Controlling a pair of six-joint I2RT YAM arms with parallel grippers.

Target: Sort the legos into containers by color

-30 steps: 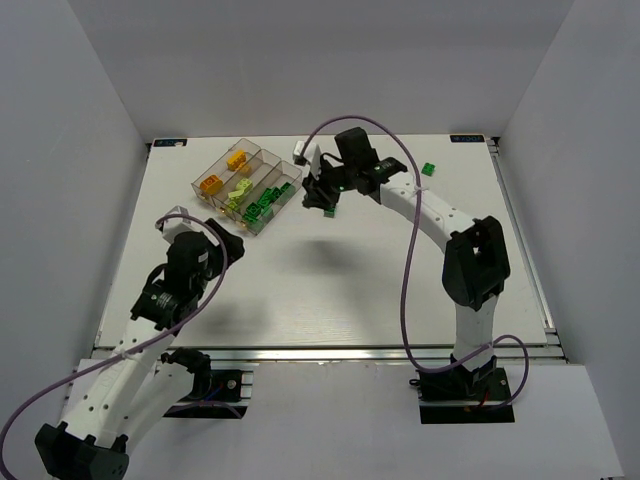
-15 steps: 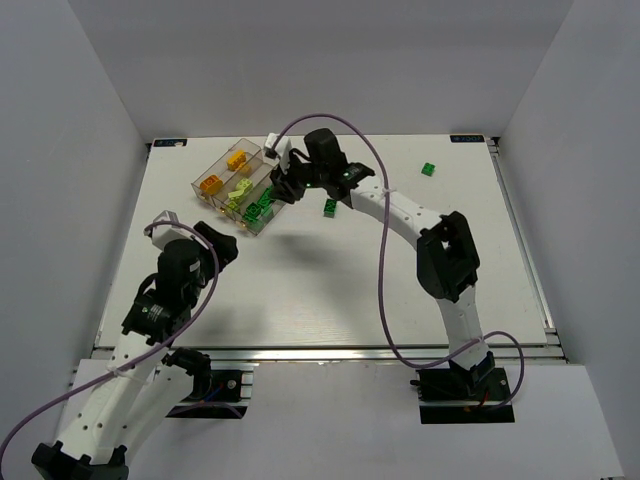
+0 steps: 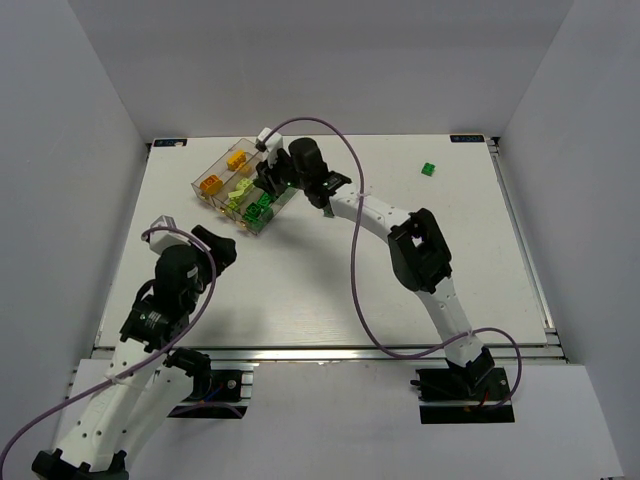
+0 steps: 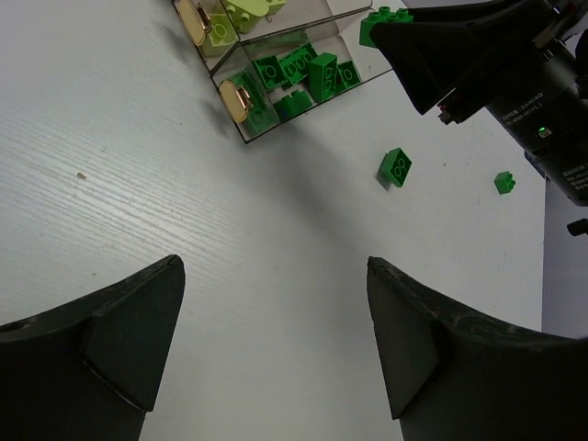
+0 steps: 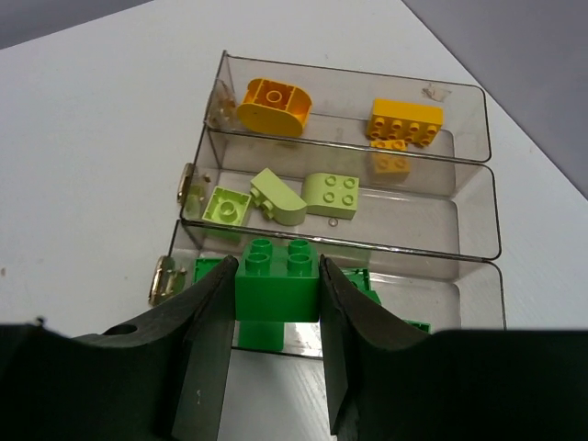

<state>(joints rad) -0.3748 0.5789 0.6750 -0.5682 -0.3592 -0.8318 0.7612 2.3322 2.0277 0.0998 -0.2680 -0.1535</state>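
Note:
I need to lower my right gripper over the tray's near section (image 3: 268, 207) (image 5: 360, 279) next and let go of the dark green brick there, because the legos in that section have the same colour as the brick.
The containers (image 3: 197, 188) are a clear tray at the table's back left. In the right wrist view the tray (image 5: 487, 211) shows yellow and orange legos (image 5: 404, 118) in the far compartment and lime ones (image 5: 332, 193) in the middle. Dark green legos (image 4: 303, 78) lie in the near one. My right gripper (image 5: 276, 312) is shut on a dark green brick (image 5: 277, 280), held studs up above that near compartment. My left gripper (image 4: 274, 266) hangs open and empty over bare table, in front of the tray (image 4: 303, 28). Two dark green bricks lie loose, one (image 4: 395, 166) near the tray and one (image 3: 428, 169) at the back right.
The right arm (image 3: 385, 215) reaches diagonally across the table's middle to the tray. The left arm (image 3: 170, 290) is drawn back at the near left. Brass-coloured knobs (image 4: 237, 99) stick out from the tray's near ends.
The right gripper has carried its dark green brick leftward, from beside the tray to over the tray's dark green compartment. The left arm has drawn back slightly toward its base.

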